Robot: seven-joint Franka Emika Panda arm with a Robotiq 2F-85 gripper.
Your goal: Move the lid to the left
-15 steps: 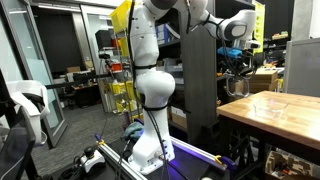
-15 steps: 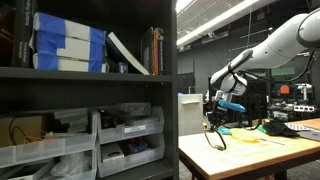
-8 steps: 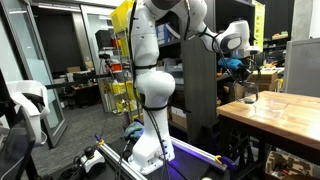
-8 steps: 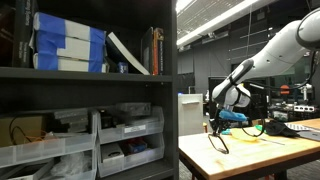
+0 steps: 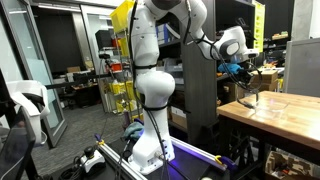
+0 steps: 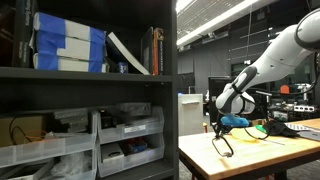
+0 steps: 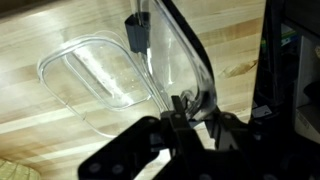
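Observation:
I should next swing my gripper away from the clear box and down to release the lid's rim, as the bare table end lies below, opposite the box.
The lid (image 7: 187,62) is a thin see-through plastic sheet with a dark rim. It stands on edge, gripped at its rim by my gripper (image 7: 181,104), which is shut on it. In both exterior views the lid (image 5: 247,96) (image 6: 222,144) hangs from the gripper (image 5: 243,80) (image 6: 222,126) just above the wooden table (image 5: 285,115) (image 6: 235,160). The deeper clear plastic box (image 7: 100,75) lies on the table below and beside the lid in the wrist view.
A dark shelf unit (image 6: 90,90) with bins and boxes stands next to the table's edge. A yellow-green object (image 6: 258,129) lies further back on the table. The robot's white base (image 5: 154,148) stands beside the table.
The gripper has carried the lid sideways over the table, rightward in both exterior views, and slightly lower. It has held the lid throughout.

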